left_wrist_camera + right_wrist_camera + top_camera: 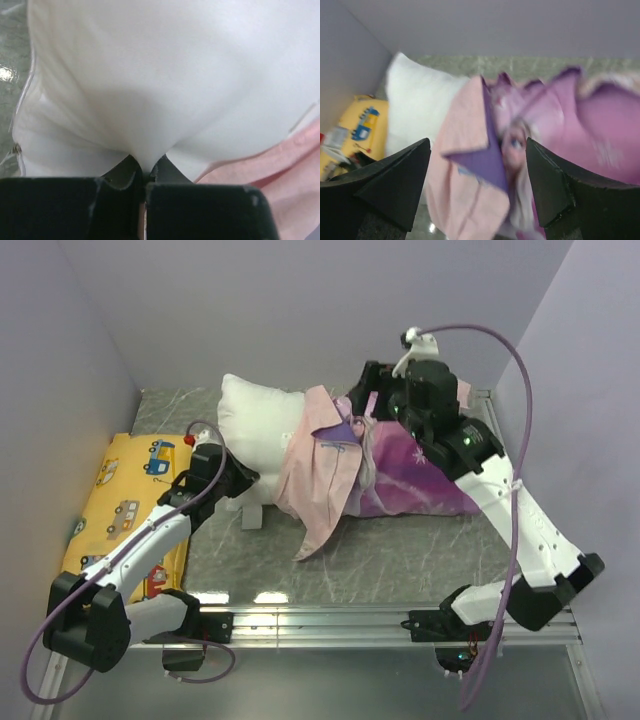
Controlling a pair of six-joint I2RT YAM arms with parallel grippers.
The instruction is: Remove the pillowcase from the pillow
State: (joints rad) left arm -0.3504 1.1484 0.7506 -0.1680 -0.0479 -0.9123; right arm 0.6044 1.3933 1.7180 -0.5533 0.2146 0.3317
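The pillowcase (400,475) still covers the other half of the white pillow, so my left gripper needs to carry the pinch of pillow to the left in the top view, toward the yellow pillow, next and then open.
The white pillow (255,425) lies across the back of the table with its left half bare. The pink and purple pillowcase (400,475) still covers its right half, and the pale pink reverse (318,475) is folded back in the middle. My left gripper (243,478) is shut on a pinch of the pillow (150,90) at its near edge. My right gripper (362,400) is open and empty above the folded-back edge of the pillowcase (485,160), with a finger on each side of it in the right wrist view.
A yellow pillow with cartoon vehicles (125,505) lies along the left wall. Grey walls close in the left, back and right. The aluminium rail (330,620) with the arm bases runs along the near edge.
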